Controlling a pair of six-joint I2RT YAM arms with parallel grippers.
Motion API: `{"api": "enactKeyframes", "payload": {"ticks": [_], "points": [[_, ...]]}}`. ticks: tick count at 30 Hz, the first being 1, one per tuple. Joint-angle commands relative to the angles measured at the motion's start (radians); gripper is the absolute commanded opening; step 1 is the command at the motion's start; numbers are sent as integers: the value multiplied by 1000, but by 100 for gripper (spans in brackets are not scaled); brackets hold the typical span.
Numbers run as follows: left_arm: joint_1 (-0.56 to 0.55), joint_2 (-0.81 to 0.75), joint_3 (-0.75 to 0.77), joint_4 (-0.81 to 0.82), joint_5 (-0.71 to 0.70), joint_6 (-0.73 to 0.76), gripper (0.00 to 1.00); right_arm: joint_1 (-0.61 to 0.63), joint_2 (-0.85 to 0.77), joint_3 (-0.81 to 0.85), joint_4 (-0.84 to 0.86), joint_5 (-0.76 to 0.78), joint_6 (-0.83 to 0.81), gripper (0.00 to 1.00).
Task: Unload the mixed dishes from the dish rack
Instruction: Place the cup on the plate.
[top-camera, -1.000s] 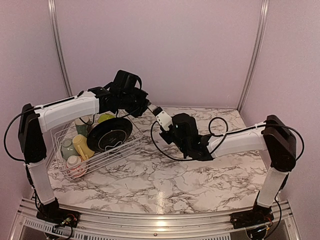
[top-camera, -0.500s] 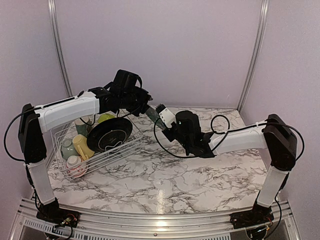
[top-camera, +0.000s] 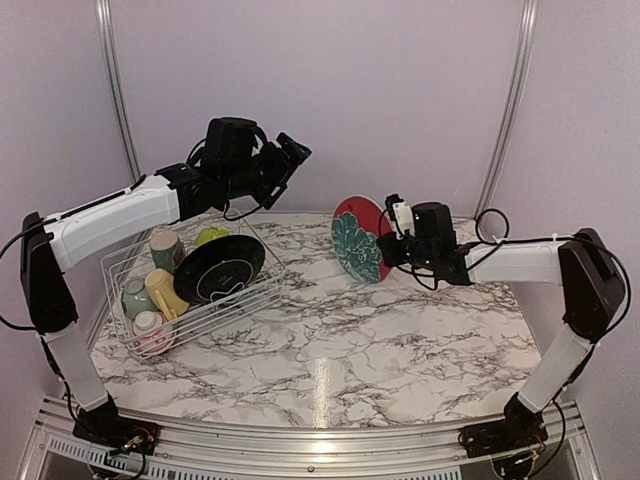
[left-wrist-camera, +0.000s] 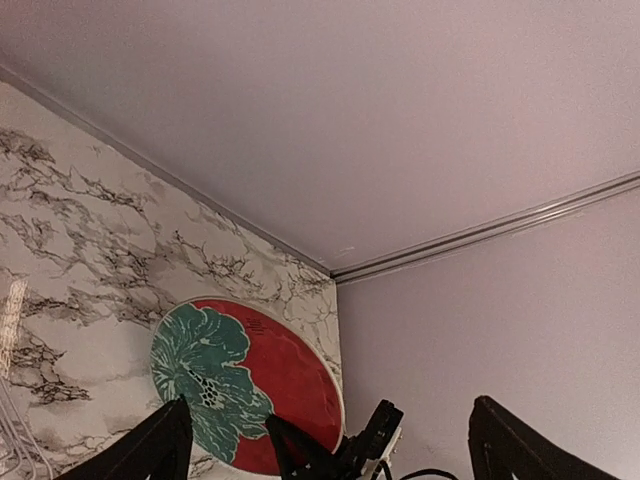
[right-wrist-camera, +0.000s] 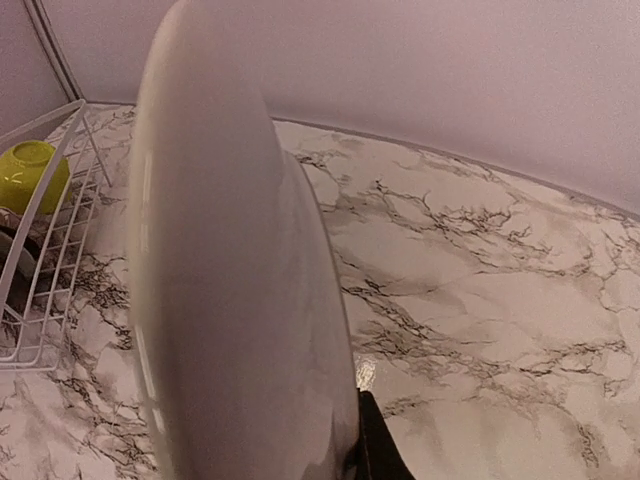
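Next, my right gripper moves down and to its right in the top view, tilting the plate flatter to release it, since bare tabletop lies there.
The red patterned plate (top-camera: 357, 240), with a green flower on its face, hangs on edge over the back middle of the table. My right gripper (top-camera: 388, 246) is shut on its right rim. In the right wrist view the plate's white underside (right-wrist-camera: 230, 300) fills the left half, and one dark finger (right-wrist-camera: 375, 445) presses its rim. My left gripper (top-camera: 287, 160) is open and empty, raised above the dish rack (top-camera: 118, 262). Its wrist view looks down on the plate (left-wrist-camera: 270, 370) between its spread fingers (left-wrist-camera: 150, 455). A black plate (top-camera: 220, 268) stands in the rack.
The rack at the left also holds a yellow mug (top-camera: 165, 291), a pale green mug (top-camera: 135, 296), a beige mug (top-camera: 150, 326) and a lime-green bowl (top-camera: 211, 236). The bowl (right-wrist-camera: 30, 175) and rack wires (right-wrist-camera: 60, 250) show at the right wrist view's left edge. Walls close the back and sides.
My left gripper opened, let go of the red plate and rose back to the left. My right gripper closed on the plate and carried it right, turning its face into view.
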Motion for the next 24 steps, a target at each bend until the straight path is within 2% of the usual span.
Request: {"api": "enactKeyframes", "payload": {"ticks": [1,5,11,16,20,24], "points": [[-2,-133,-73,99,33,313,99,-170,-77,7,67,-418,334,0],[7,-213,-180,179,150,435,99,-302,-67,-56,55,-623,443,0],[6,-336,-343,248,213,561,99,-426,-114,-142,9,-631,386,0],[5,-425,-448,230,188,660,99,-555,-70,-190,59,-783,431,0],[5,-472,-484,159,151,717,99,-617,-58,-220,76,-807,443,1],[6,-521,-507,157,162,719,99,-633,-30,-210,23,-745,394,11]]}}
